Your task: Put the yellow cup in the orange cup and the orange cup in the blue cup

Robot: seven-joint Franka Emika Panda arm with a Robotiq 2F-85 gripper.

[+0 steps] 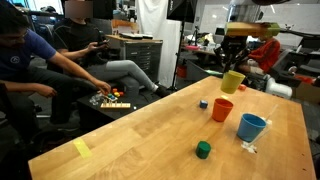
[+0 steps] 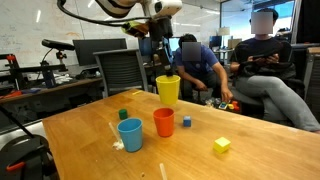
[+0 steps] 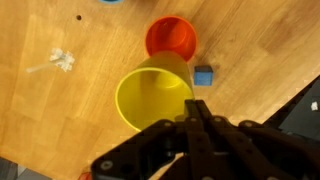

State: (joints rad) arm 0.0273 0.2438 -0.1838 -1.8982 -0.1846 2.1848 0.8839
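Note:
The orange cup's opening (image 3: 172, 37) is below my gripper and just beyond the yellow cup (image 3: 152, 95). My gripper needs to move across over it next, go down, and let go of the yellow cup's rim.
My gripper (image 3: 192, 108) is shut on the rim of the yellow cup (image 3: 152, 95) and holds it in the air above the table. The cup shows in both exterior views (image 1: 233, 81) (image 2: 168, 90), hanging tilted under the gripper (image 2: 165, 68). The orange cup (image 3: 172, 38) stands upright on the table just beyond and below the yellow one, also seen in both exterior views (image 1: 222, 109) (image 2: 164, 122). The blue cup (image 1: 251, 127) (image 2: 130, 134) stands upright next to the orange cup; in the wrist view only its edge (image 3: 110, 1) shows at the top.
A small dark blue block (image 3: 203, 76) (image 2: 186, 121) lies beside the orange cup. A green block (image 1: 203, 150), a yellow block (image 2: 221, 145), a flat yellow note (image 1: 81, 148) and white scraps (image 3: 57, 62) lie on the wooden table (image 1: 150, 130). People sit beyond the table's edge.

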